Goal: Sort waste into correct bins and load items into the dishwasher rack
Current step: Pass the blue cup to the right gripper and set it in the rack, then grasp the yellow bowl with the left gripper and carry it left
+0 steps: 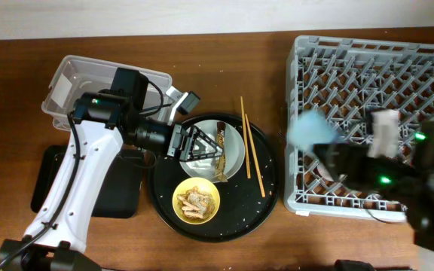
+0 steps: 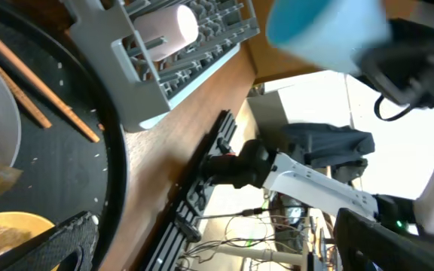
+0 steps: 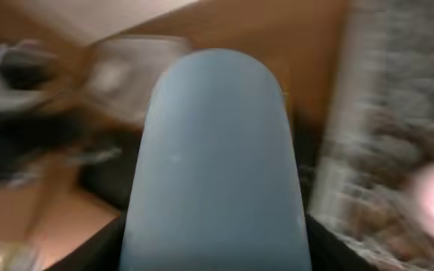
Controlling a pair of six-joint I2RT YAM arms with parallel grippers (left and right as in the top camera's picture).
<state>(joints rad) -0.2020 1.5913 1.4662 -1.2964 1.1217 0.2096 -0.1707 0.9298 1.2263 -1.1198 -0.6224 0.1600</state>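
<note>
Food scraps fill the bowl, so my left gripper draws back from over the plate next, tilting downward. Then it lowers onto the yellow bowl's rack-side rim [image 1: 217,199] [image 2: 48,226].
My right gripper [image 1: 330,150] is shut on the small blue cup [image 1: 311,128], held blurred above the left part of the grey dishwasher rack [image 1: 428,60]; the cup fills the right wrist view [image 3: 217,165]. The pink cup [image 1: 386,128] lies in the rack. My left gripper [image 1: 202,143] is open and empty, low over the grey-green plate [image 1: 232,139], which carries the brown-gold wrapper [image 1: 223,162]. The chopsticks [image 1: 251,147] lie just right of the plate. The yellow bowl [image 1: 196,202] holds food scraps. I cannot make out the tissue.
Plate and bowl sit on a large round black tray [image 1: 266,203]. The clear tub [image 1: 74,83] stands at the back left, the shallow black tray [image 1: 51,181] in front of it under my left arm. Rice grains dot the round tray.
</note>
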